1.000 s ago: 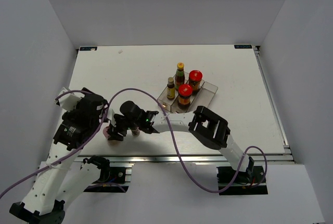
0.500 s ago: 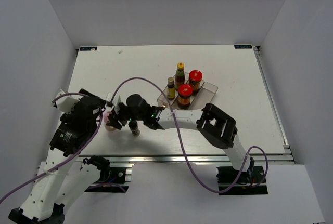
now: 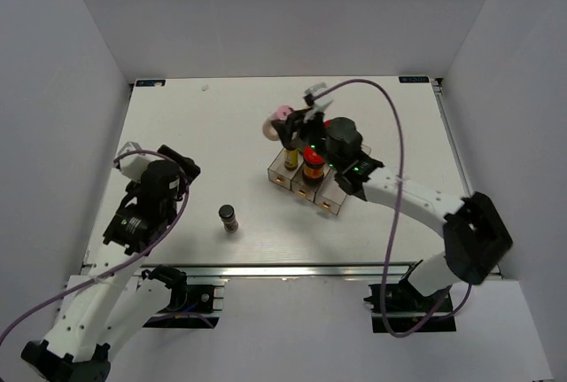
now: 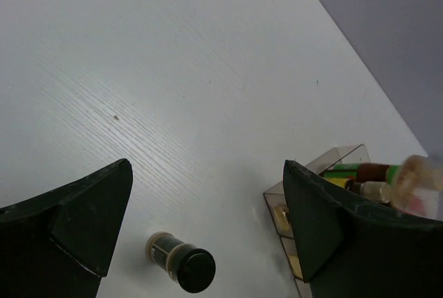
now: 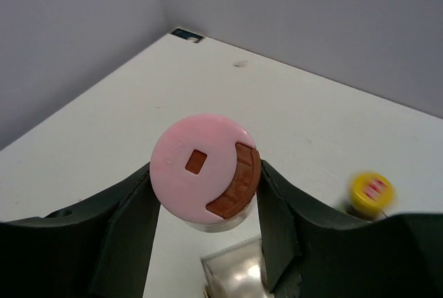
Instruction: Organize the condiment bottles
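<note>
I should move my right gripper to the right in the top view next and lower the pink-lidded bottle [image 3: 278,120] into the section of the tray past the red-lidded jar [image 3: 313,169], because that section is empty.
My right gripper [image 5: 205,173] is shut on the pink-lidded bottle [image 5: 201,166], one finger on each side of it. In the top view the pink bottle [image 3: 278,120] hangs above the far left end of the clear tray [image 3: 332,201]. In the tray stand a small yellow-capped bottle [image 3: 291,157] and a red-lidded jar [image 3: 313,169]. The gripper body hides the others. The dark black-capped bottle [image 3: 229,218] stands alone on the table, and shows low between the fingers of my open left gripper [image 4: 206,166], apart from them.
A metal rail [image 3: 310,268] runs along the table's near edge. White walls close in the back and both sides. Purple cables loop over both arms. A blurred yellow cap [image 5: 372,192] shows to the right of the pink lid.
My right gripper has carried the pink bottle from the near left of the table up and right to above the tray. The left arm moved right slightly. The black-capped bottle stayed put.
</note>
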